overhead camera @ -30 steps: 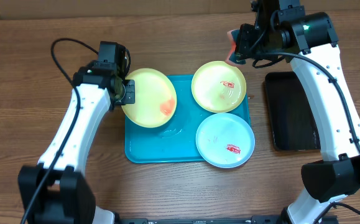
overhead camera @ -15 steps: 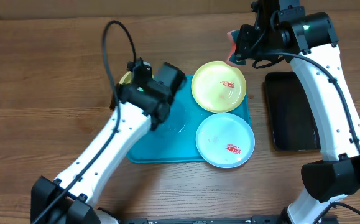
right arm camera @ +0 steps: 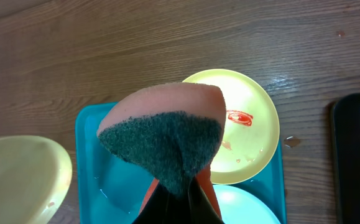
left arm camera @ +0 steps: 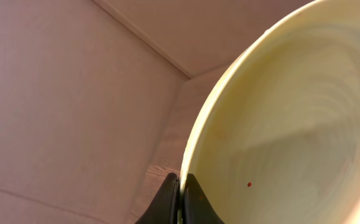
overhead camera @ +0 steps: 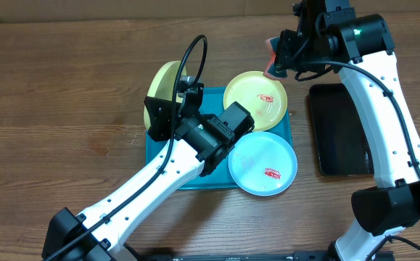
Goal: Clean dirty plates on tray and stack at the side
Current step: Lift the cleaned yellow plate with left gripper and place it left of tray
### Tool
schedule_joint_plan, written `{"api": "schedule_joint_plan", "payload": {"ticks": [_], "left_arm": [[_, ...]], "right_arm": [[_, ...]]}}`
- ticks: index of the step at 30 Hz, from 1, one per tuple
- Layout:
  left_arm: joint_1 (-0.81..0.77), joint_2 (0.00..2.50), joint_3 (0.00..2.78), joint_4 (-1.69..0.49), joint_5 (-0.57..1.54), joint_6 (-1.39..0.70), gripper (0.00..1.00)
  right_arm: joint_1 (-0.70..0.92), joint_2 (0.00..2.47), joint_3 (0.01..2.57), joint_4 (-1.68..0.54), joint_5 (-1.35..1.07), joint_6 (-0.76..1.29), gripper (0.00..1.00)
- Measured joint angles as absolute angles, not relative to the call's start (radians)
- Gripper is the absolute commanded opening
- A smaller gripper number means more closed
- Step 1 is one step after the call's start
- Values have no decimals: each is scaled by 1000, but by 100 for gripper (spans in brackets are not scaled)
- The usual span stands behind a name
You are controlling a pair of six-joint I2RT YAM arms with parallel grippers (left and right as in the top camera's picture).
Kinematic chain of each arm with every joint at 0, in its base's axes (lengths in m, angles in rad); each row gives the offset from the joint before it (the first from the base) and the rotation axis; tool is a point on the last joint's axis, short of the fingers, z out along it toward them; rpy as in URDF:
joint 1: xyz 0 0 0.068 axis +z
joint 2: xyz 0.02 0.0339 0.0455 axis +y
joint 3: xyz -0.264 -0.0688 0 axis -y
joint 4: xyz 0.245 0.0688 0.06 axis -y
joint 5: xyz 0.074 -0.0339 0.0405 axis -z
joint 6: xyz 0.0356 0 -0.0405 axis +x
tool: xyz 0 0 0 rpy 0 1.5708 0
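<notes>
The wooden table beside the tray is bare, so I should move my left gripper to the left in the overhead view, turn the plate flat, lower it and let go.
My left gripper (left arm camera: 181,198) is shut on the rim of a pale yellow-green plate (overhead camera: 162,85) and holds it tilted on edge above the tray's back left corner; the plate fills the right part of the left wrist view (left arm camera: 291,124). A second yellow-green plate (overhead camera: 255,100) with a red smear sits on the turquoise tray (overhead camera: 163,172) at the back right. The light blue plate (overhead camera: 262,163) with a red smear sits at the tray's front right. My right gripper (right arm camera: 181,198) is shut on an orange sponge with a dark green scrub face (right arm camera: 167,137), held high above the back plate (right arm camera: 245,127).
A narrow black tray (overhead camera: 340,130) lies to the right of the turquoise tray. Bare wooden table (overhead camera: 64,80) lies to the left. Water drops show on the tray floor (right arm camera: 114,180).
My left arm has swung right across the tray and lifted the yellow-green plate from lying flat to standing on edge. The right arm and sponge have not moved.
</notes>
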State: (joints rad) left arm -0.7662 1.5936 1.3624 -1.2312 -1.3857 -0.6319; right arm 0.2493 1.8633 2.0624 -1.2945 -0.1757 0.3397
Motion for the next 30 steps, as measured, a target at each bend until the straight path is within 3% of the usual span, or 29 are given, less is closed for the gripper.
{"api": "schedule_joint_plan", "payload": {"ticks": [13,24,30], "left_arm": [[-765,1594,1362,-1226,-1331,-654,4],[-640,1594,1362,-1128,-712,-660,4],[-372,1594,1362,-1065,-352,-518,4]], "right_arm": [[249,1863,2062,-1297,-176,339,4],[249,1863,2062,-1302,-176,340,4],[249,1863,2062,-1302,-176,339,4]]}}
